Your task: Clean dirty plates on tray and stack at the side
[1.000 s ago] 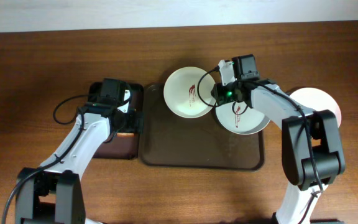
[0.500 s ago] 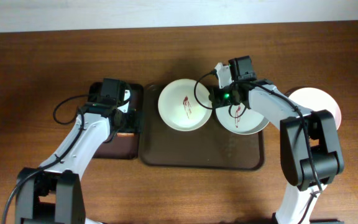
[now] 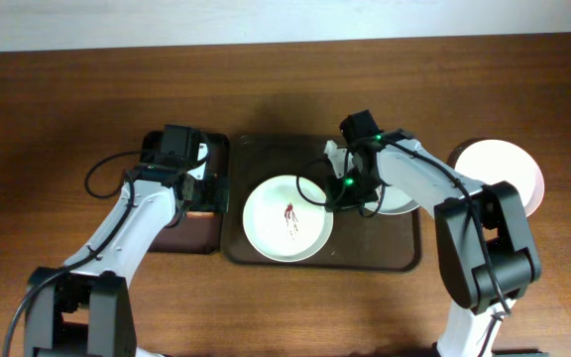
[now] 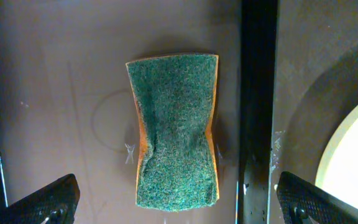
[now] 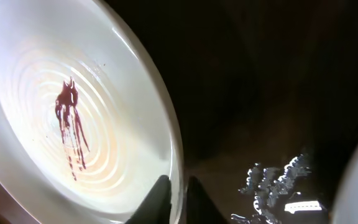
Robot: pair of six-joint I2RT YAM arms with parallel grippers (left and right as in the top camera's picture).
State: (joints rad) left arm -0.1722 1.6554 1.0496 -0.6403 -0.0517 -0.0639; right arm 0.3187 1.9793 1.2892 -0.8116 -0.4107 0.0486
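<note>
My left gripper is open above the green sponge, with the sponge's long sides between its fingers. I need to lower my fingers over the sponge at its narrow middle [image 4: 176, 129] and close them.
A white plate with a dark red smear [image 3: 287, 218] lies at the front left of the dark brown tray [image 3: 375, 243]. My right gripper [image 3: 337, 190] is shut on this plate's right rim; in the right wrist view the fingertips [image 5: 178, 198] pinch the rim of the smeared plate [image 5: 73, 124]. A second plate [image 3: 397, 203] on the tray is mostly hidden under my right arm. A third white plate [image 3: 499, 169] lies on the table right of the tray. My left gripper [image 4: 179, 211] is open above a green sponge [image 4: 176, 130].
The sponge lies in a smaller tray [image 3: 191, 238] left of the big tray, with a black rim [image 4: 257, 112] between them. The smeared plate's edge shows at the right of the left wrist view [image 4: 353, 162]. Cables loop beside both wrists.
My right gripper has moved the smeared plate from the tray's back edge toward the front left. The left arm has not moved.
</note>
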